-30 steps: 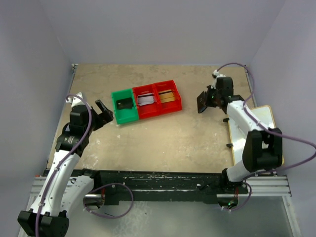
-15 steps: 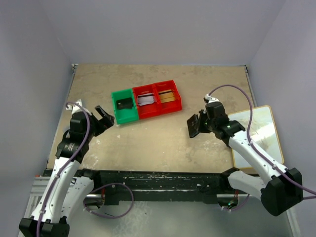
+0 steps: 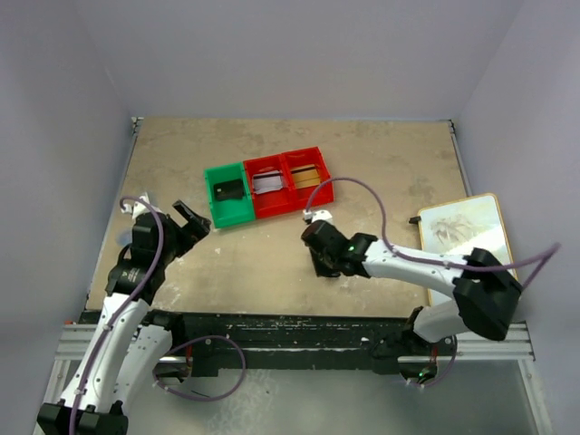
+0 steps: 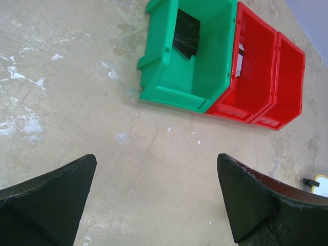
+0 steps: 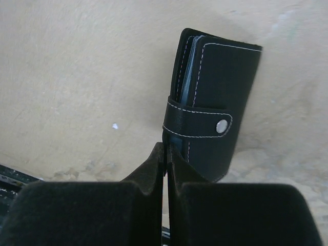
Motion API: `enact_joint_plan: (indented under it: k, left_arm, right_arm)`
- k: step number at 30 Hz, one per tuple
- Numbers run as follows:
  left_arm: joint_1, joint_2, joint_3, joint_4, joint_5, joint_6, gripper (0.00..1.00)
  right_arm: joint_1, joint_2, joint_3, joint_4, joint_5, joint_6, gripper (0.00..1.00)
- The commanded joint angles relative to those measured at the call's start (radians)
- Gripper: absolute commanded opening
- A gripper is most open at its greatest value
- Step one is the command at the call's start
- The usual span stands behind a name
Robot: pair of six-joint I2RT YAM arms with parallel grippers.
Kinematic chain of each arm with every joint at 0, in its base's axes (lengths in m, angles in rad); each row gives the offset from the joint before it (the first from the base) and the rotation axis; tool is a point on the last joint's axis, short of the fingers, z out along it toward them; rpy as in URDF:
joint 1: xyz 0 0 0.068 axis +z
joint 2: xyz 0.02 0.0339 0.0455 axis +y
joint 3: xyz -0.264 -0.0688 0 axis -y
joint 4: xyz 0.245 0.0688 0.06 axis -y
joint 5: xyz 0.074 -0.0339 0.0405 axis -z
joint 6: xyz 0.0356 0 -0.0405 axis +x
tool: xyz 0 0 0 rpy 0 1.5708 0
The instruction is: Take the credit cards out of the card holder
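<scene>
I will next move my left gripper across and down onto the card holder's snap strap, because the strap is below the gripper and to its right in the top view.
My right gripper [image 5: 165,148] is shut on the lower left edge of the card holder [image 5: 215,102], a black folding wallet with white stitching and its snap strap closed. In the top view that gripper [image 3: 326,258] holds it low over the middle of the table, in front of the bins. Three credit cards lie in the bins: a black one [image 4: 185,41] in the green bin [image 4: 169,77], a silver one [image 3: 267,184] in the middle red bin [image 3: 269,204], and a gold one [image 3: 309,177] in the right red bin [image 3: 313,193]. My left gripper [image 4: 156,164] stands open over bare table, left of the green bin.
A framed pale board [image 3: 467,240] lies at the table's right edge. The black mounting rail [image 3: 299,331] runs along the near edge. Purple walls close in the left, far and right sides.
The right arm has swung from the far right to the table's middle and come down, carrying the card holder. The left arm has drawn back slightly toward its base, still open.
</scene>
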State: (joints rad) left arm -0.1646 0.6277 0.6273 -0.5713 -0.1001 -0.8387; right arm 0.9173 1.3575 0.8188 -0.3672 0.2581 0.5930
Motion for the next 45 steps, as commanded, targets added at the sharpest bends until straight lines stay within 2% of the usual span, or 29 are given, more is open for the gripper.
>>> enact_joint_plan:
  k: [1, 5, 7, 10, 13, 16, 20, 25, 29, 34, 37, 45]
  left_arm:
    - [0.005, -0.007, -0.014, 0.022, -0.035, -0.037, 0.99]
    - [0.005, -0.007, -0.019, 0.023, -0.042, -0.049, 1.0]
    - [0.005, -0.006, -0.028, 0.043, -0.014, -0.052, 0.99]
    - [0.005, 0.01, -0.067, 0.123, 0.086, -0.047, 1.0]
    - [0.003, 0.073, -0.13, 0.245, 0.223, -0.045, 0.98]
    - [-0.041, 0.136, -0.165, 0.389, 0.318, -0.058, 0.89]
    - [-0.215, 0.232, -0.134, 0.516, 0.276, -0.018, 0.86]
    - [-0.459, 0.429, -0.013, 0.501, 0.148, 0.15, 0.76]
    - [-0.594, 0.574, 0.082, 0.494, 0.084, 0.285, 0.75]
    - [-0.688, 0.701, 0.182, 0.479, 0.019, 0.393, 0.74]
    - [-0.728, 0.752, 0.221, 0.486, -0.016, 0.437, 0.72]
    - [-0.814, 0.862, 0.282, 0.511, -0.011, 0.522, 0.66]
  right_arm:
    - [0.123, 0.115, 0.072, 0.062, 0.064, 0.035, 0.0]
    - [0.193, 0.119, 0.083, 0.181, -0.01, 0.036, 0.18]
    - [0.2, 0.066, 0.06, 0.261, -0.053, 0.041, 0.21]
    - [0.2, -0.067, 0.005, 0.306, -0.049, 0.102, 0.35]
    - [0.189, -0.163, -0.071, 0.286, 0.107, 0.175, 0.36]
    - [0.118, -0.193, -0.112, 0.193, 0.146, 0.277, 0.43]
    - [-0.015, -0.195, -0.195, 0.211, 0.022, 0.298, 0.43]
    - [-0.047, -0.24, -0.304, 0.3, -0.029, 0.389, 0.44]
    - [-0.077, -0.279, -0.375, 0.319, -0.053, 0.463, 0.44]
    - [-0.089, -0.308, -0.416, 0.336, -0.059, 0.464, 0.48]
    - [-0.1, -0.309, -0.422, 0.332, -0.061, 0.46, 0.54]
    - [-0.121, -0.295, -0.424, 0.358, -0.072, 0.442, 0.55]
